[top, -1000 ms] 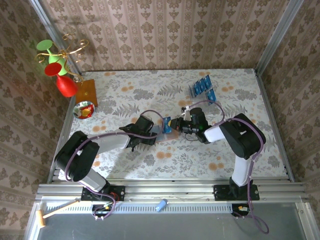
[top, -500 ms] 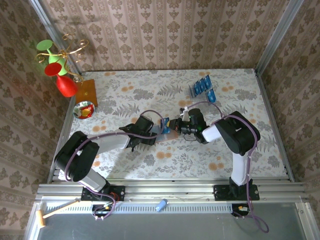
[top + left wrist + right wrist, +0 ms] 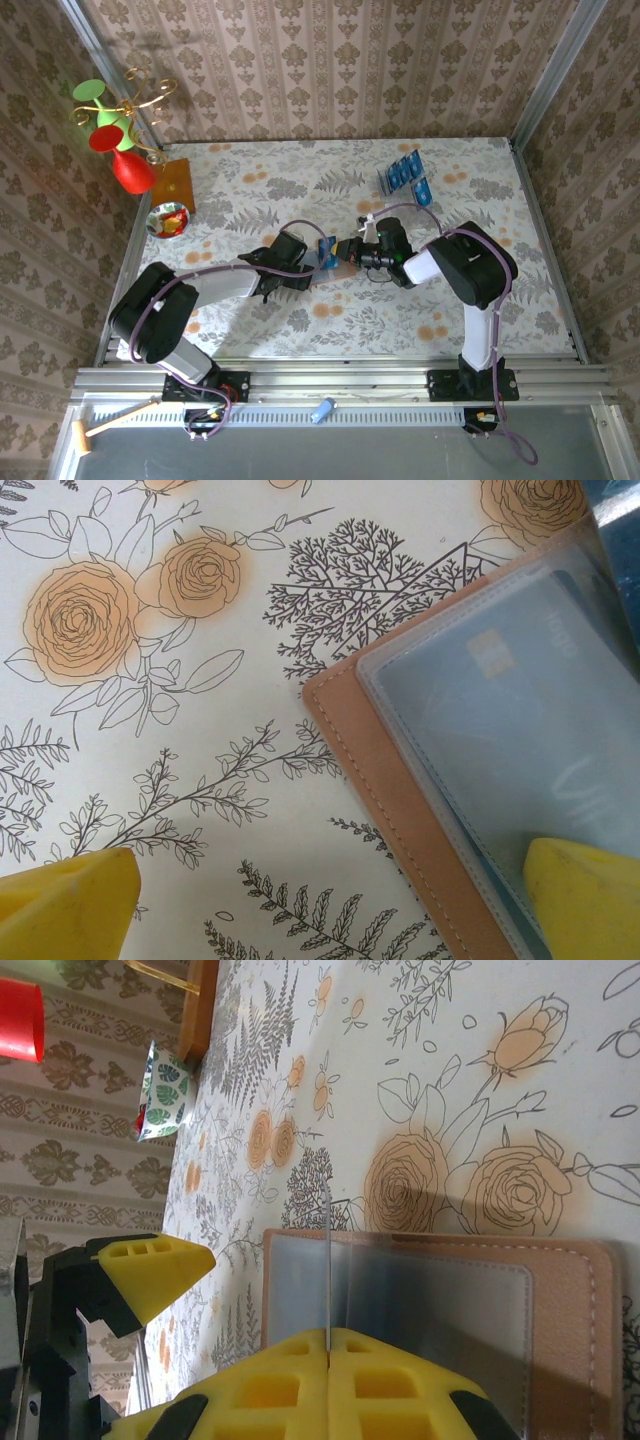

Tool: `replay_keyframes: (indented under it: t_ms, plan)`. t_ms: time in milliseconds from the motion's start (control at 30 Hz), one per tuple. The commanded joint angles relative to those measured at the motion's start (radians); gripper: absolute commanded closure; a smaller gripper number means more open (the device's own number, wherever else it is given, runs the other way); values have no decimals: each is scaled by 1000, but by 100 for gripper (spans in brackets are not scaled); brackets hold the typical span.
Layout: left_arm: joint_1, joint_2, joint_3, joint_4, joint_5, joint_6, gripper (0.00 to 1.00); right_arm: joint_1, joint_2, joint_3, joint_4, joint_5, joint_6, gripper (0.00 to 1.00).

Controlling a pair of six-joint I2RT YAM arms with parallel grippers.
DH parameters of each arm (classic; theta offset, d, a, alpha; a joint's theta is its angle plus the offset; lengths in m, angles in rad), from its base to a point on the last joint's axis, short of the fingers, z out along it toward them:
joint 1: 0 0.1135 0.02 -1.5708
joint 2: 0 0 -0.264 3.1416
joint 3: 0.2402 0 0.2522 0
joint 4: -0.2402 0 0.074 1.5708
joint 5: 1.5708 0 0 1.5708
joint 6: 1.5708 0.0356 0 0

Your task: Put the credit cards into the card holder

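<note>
My right gripper needs to lower the thin blue card (image 3: pixel 328 1260) next, down to the inner edge of the filled sleeve, and then it should release the card.
The card holder (image 3: pixel 400 810) lies open and flat on the flowered table, salmon-brown with clear sleeves. One sleeve has a blue-grey card (image 3: pixel 520 730) inside. My left gripper (image 3: pixel 330 910) stands open over the holder's edge. One yellow fingertip (image 3: pixel 585 895) is above the sleeve and the other is above bare table. My right gripper (image 3: pixel 328 1338) is shut on a thin blue credit card (image 3: pixel 328 1260), held edge-on and upright over the card holder (image 3: pixel 575 1290). From above, that card (image 3: pixel 326 250) sits between the two grippers.
A clear rack (image 3: pixel 403 172) with several blue cards stands at the back right. At the far left are a red vase (image 3: pixel 130 170), a wooden board (image 3: pixel 172 185) and a small patterned bowl (image 3: pixel 166 220). Metal frame posts edge the table.
My right gripper has carried the blue card leftward, closer to the left gripper and over the card holder. The left arm has stayed put.
</note>
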Motion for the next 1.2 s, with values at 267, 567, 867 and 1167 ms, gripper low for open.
replay_keyframes:
  t_ms: [267,567,867,1167]
  plan:
    - [-5,-22,-21,-39,-10,9,0,2,28,-33,43,-57,-12,100]
    - [-5,-21,-17,-38,-9,11,0,-11,44,-52,52,-97,-14,100]
    - [-5,-19,-16,-37,-8,12,0,-17,79,-26,23,-160,-19,100]
    - [-6,-19,-18,-33,-7,15,0,-18,88,15,-69,-203,-56,100]
